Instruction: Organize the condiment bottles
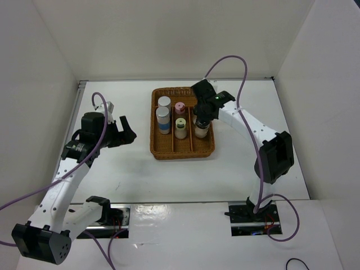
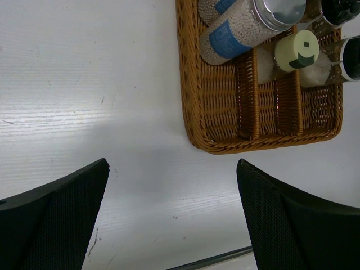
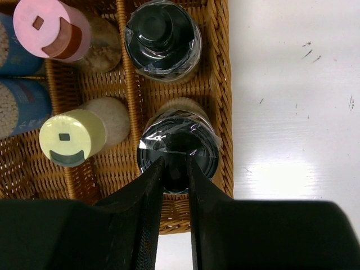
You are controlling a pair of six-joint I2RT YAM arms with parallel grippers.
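Note:
The bottom of the tray's section is below my right gripper, between the tray's divider and rim, so it should next ease down and slightly outward and release the black-topped bottle's knob.
All six condiment bottles stand in the brown wicker tray (image 1: 169, 151). Two white ones with silver caps and blue bands (image 1: 163, 103) (image 1: 163, 120) fill the left compartment. The pink-capped one (image 3: 48, 28) and the yellow-green-capped one (image 3: 72, 138) stand in the middle compartment. Two clear black-topped ones stand in the right compartment, far (image 3: 162, 36) and near (image 3: 191, 140). My right gripper (image 3: 175, 163) is shut on the top knob of the near black-topped bottle. My left gripper (image 2: 171, 197) is open and empty above the table, left of the tray.
White walls enclose the table on the left, back and right. The tray's near corner (image 2: 225, 147) lies just ahead of my left fingers. The right arm (image 1: 253, 126) and its purple cable (image 1: 230, 62) reach over the tray's right side.

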